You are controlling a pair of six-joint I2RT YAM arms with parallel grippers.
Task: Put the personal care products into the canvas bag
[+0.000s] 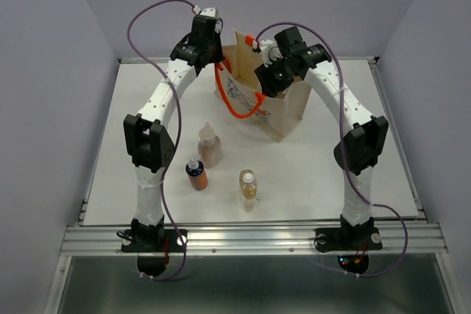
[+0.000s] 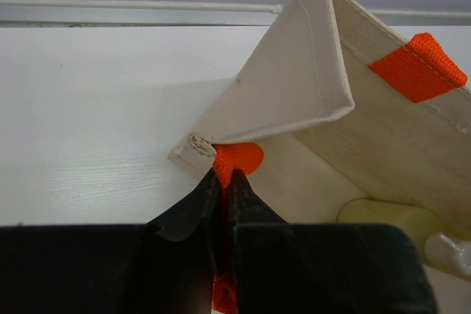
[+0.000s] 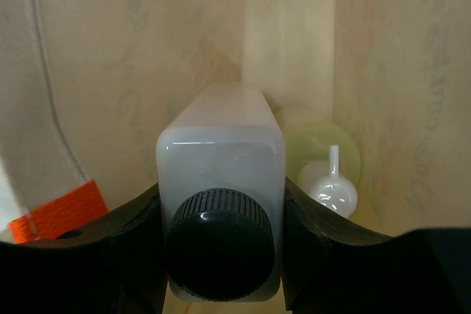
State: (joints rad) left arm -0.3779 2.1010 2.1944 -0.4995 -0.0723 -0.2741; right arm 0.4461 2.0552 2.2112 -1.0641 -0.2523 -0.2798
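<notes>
My right gripper will lower deeper into the bag and release the white bottle beside the round pale yellow-green bottle, since the bag's bottom lies below the gripper.
The canvas bag stands at the back of the table, mouth up. My left gripper is shut on the bag's orange handle at its rim. My right gripper is inside the bag and shut on the white bottle with dark cap. The round pale yellow-green bottle stands on the bag's floor; it also shows in the left wrist view. The peach-pink bottle, the orange-brown bottle with blue band and the clear amber bottle stand on the table.
The white table has raised metal rails at its edges. The bag's orange handle loop hangs over its printed side. An orange tab is on the inner bag wall.
</notes>
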